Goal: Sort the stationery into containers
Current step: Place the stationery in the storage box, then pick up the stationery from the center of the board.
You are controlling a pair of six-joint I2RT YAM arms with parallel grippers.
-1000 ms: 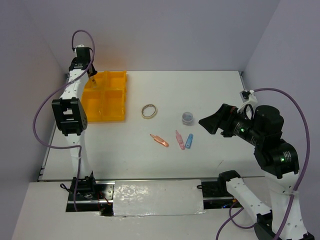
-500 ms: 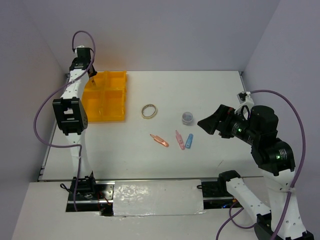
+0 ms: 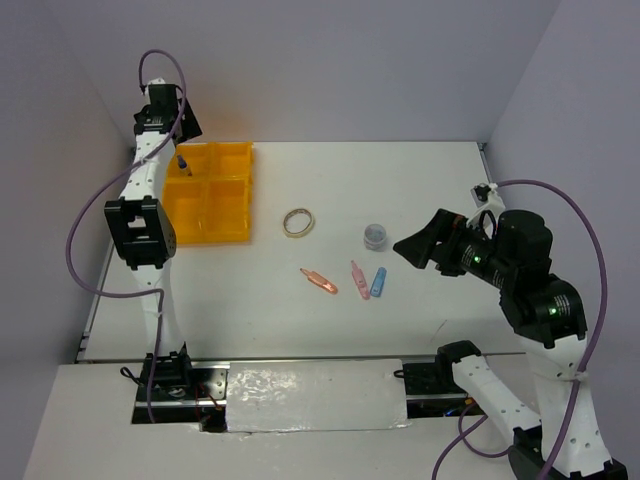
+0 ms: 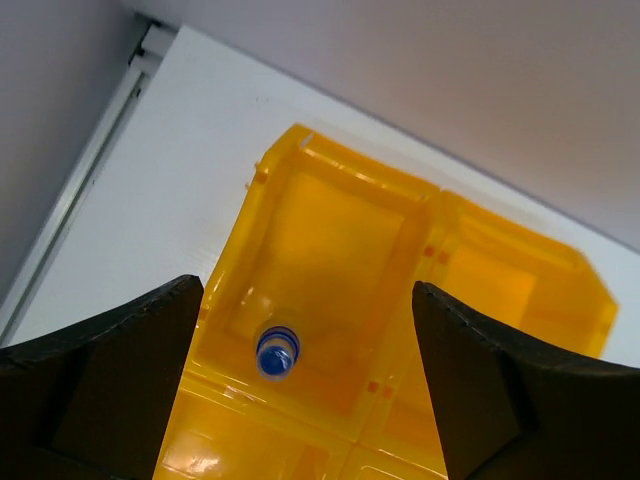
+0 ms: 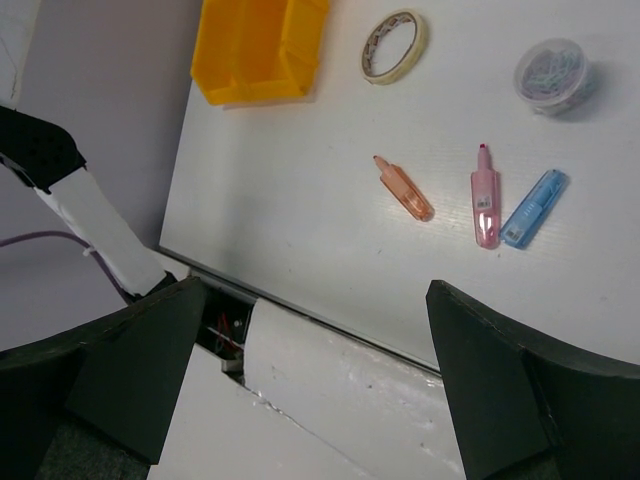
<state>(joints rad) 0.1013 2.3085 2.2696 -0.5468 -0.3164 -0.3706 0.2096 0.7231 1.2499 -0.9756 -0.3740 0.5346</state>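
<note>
The tape ring's tray-side (image 3: 286, 223) is outside the tray (image 3: 226, 214). My left gripper will next move back, to the right in the top view and down onto it.
The orange-yellow tray (image 3: 226, 214) sits at the far left of the table. A small blue-capped bottle (image 3: 184, 163) rests in its far-left compartment, cap up toward the left wrist camera (image 4: 277, 352). My left gripper (image 3: 186, 124) hangs open above that compartment (image 4: 330, 230), holding nothing. On the table lie a tan tape ring (image 3: 298, 222), a round grey-clear jar (image 3: 375, 235), an orange piece, a pink piece (image 3: 319, 281) (image 3: 358, 279) and a blue piece (image 3: 378, 282). My right gripper (image 3: 412, 246) is open and raised, just right of the jar.
The right wrist view looks down on the tape ring (image 5: 394, 46), jar (image 5: 550, 70), orange piece, pink piece (image 5: 404, 190) (image 5: 485, 195), blue piece (image 5: 533, 208) and a tray corner (image 5: 260, 50). The table's near edge and a white strip (image 5: 400, 380) lie below.
My left gripper has opened and lifted. The bottle it held now sits loose in the tray's far-left compartment. The right arm has edged slightly down.
</note>
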